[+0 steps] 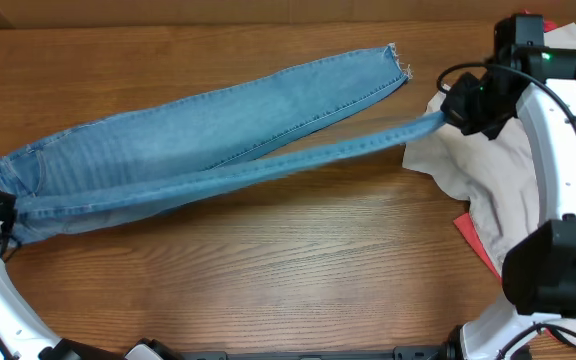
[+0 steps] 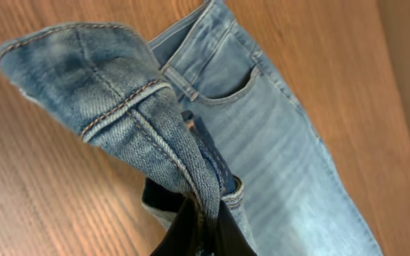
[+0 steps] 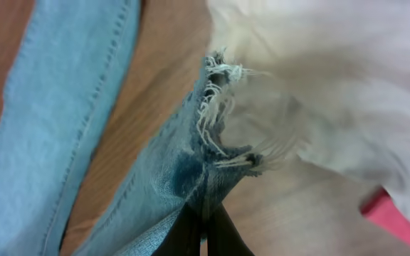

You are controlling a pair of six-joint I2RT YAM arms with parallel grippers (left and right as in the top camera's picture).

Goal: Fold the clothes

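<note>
The left gripper will next carry the waistband (image 2: 155,121) outward over the jeans' far waist corner (image 2: 214,10), go down and let go of it there, because the flat leg's half lies spread out up to that corner.
The light blue jeans (image 1: 208,130) lie stretched across the table, waist at the left, legs running right. One leg lies flat with its frayed hem (image 1: 398,58) at the back. The other leg is pulled taut toward the right. My right gripper (image 1: 446,115) is shut on that leg's frayed hem (image 3: 216,135), held above the table. My left gripper (image 1: 3,215) is shut on the waistband (image 2: 155,121) at the left edge; a front pocket (image 2: 226,85) shows beyond it.
A beige cloth (image 1: 488,170) lies at the right under the right arm, also in the right wrist view (image 3: 319,85). A small red cloth (image 1: 478,240) pokes out beneath it (image 3: 397,213). The wooden table (image 1: 298,270) extends in front of the jeans.
</note>
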